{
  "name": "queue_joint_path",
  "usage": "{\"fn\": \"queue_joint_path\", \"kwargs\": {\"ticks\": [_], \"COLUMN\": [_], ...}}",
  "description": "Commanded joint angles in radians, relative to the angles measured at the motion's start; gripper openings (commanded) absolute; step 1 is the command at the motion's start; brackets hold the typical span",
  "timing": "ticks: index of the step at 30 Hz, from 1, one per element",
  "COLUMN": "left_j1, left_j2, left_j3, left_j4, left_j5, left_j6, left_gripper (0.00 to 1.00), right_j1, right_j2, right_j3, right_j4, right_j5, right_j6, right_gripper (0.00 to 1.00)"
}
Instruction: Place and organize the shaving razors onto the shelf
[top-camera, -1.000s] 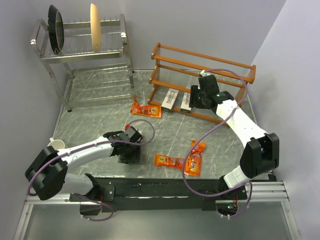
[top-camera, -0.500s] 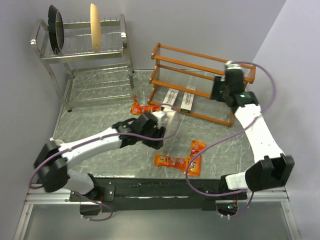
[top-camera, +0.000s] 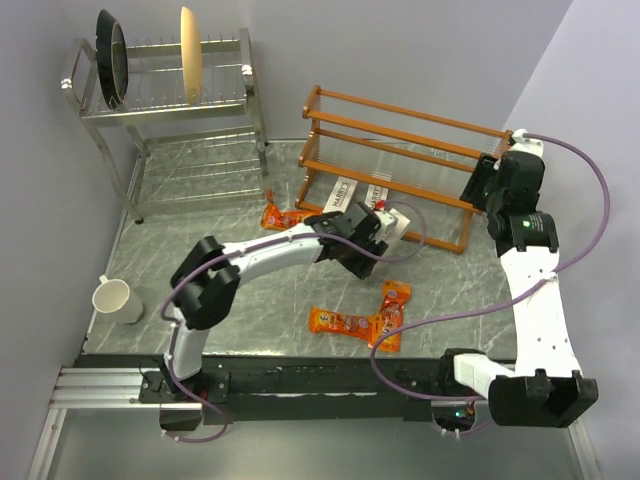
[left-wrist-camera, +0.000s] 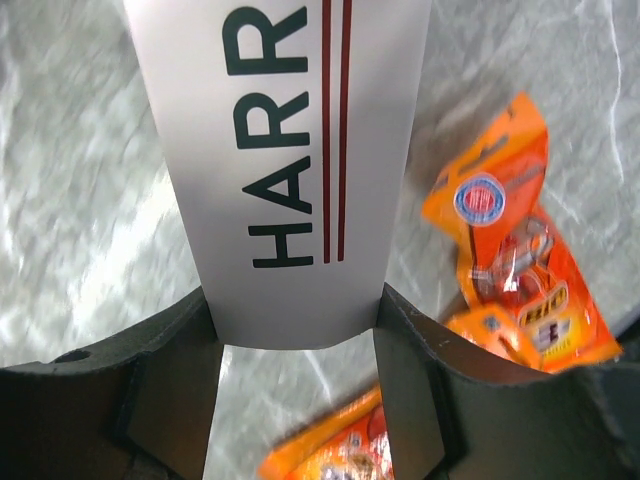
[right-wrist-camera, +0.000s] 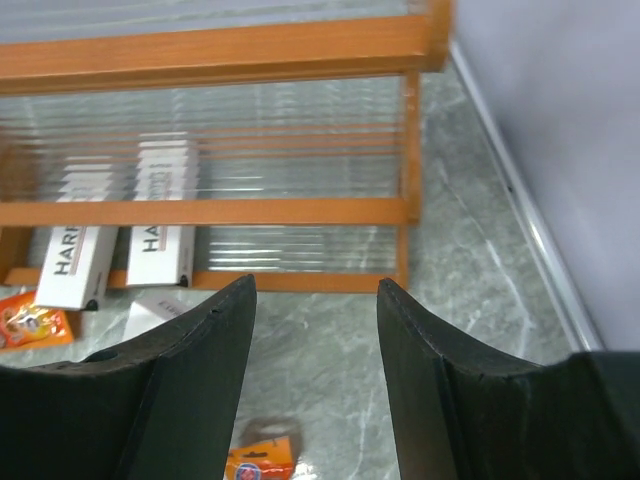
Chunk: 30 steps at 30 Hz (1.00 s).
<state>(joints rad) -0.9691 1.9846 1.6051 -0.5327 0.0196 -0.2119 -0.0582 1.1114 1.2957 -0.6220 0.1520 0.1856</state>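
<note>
My left gripper is to move outward and to the right in the top view next, to release on the bottom level's empty part (top-camera: 432, 221), because boxes fill the other end of that level.
My left gripper (top-camera: 385, 228) is shut on a pale-grey HARRY'S box (top-camera: 397, 221), held just in front of the orange-brown wooden shelf (top-camera: 400, 105). In the left wrist view the box (left-wrist-camera: 290, 150) sits between my fingers (left-wrist-camera: 170, 390). Two more HARRY'S boxes (top-camera: 342, 190) (top-camera: 375, 196) lie on the shelf's bottom tier, also in the right wrist view (right-wrist-camera: 75, 262) (right-wrist-camera: 160, 240). Orange packs lie on the table: one (top-camera: 283, 215) left of the shelf, two (top-camera: 338, 322) (top-camera: 392, 310) nearer the front. My right gripper (top-camera: 480, 185) is open and empty beside the shelf's right end (right-wrist-camera: 408, 180).
A steel wire dish rack (top-camera: 170, 95) with a dark pan and a plate stands at the back left. A white cup (top-camera: 112, 298) sits near the left edge. Walls close in on the left and right.
My left arm swung from the near left of the table toward the shelf, carrying the grey box. My right gripper drew back from the shelf's bottom tier to its right end.
</note>
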Motion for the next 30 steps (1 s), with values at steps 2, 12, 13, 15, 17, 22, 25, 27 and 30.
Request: {"fn": "queue_joint_path", "kwargs": {"ticks": [2,12,13,15,17,22,25,27,30], "left_j1": [-0.019,-0.023,-0.02,-0.013,-0.011,0.0,0.004,0.006,0.009], "left_j2": [0.094,0.316,0.327,0.361,0.382,0.422,0.433,0.441,0.444], "left_j3": [0.192,0.423,0.43,0.463,0.496,0.545,0.573,0.588,0.607], "left_j4": [0.004,0.028,0.031,0.036,0.039,0.079,0.103,0.111,0.122], "left_j5": [0.01,0.042,0.054,0.072,0.069,0.048,0.049,0.052,0.065], "left_j6": [0.037,0.008,-0.004,-0.014,-0.024,-0.038,-0.038,-0.043,-0.079], "left_gripper": [0.45,0.58,0.6,0.62,0.64,0.64,0.64,0.63,0.6], "right_j1": [-0.04,-0.069,-0.071,-0.074,-0.078,-0.081,-0.084,-0.084,-0.086], "right_j2": [-0.038,-0.047,-0.047,-0.047,-0.05,-0.056,-0.056,-0.055,-0.053], "right_j3": [-0.036,-0.078,-0.076,-0.078,-0.085,-0.108,-0.121,-0.127,-0.128], "right_j4": [0.011,0.005,0.002,-0.002,0.001,0.002,0.004,0.004,0.004], "right_j5": [-0.005,-0.025,-0.025,-0.022,-0.026,-0.049,-0.052,-0.055,-0.065], "right_j6": [0.006,0.014,0.011,0.009,0.012,0.028,0.031,0.034,0.037], "right_gripper": [0.59,0.59,0.59,0.59,0.59,0.59,0.59,0.59,0.58]}}
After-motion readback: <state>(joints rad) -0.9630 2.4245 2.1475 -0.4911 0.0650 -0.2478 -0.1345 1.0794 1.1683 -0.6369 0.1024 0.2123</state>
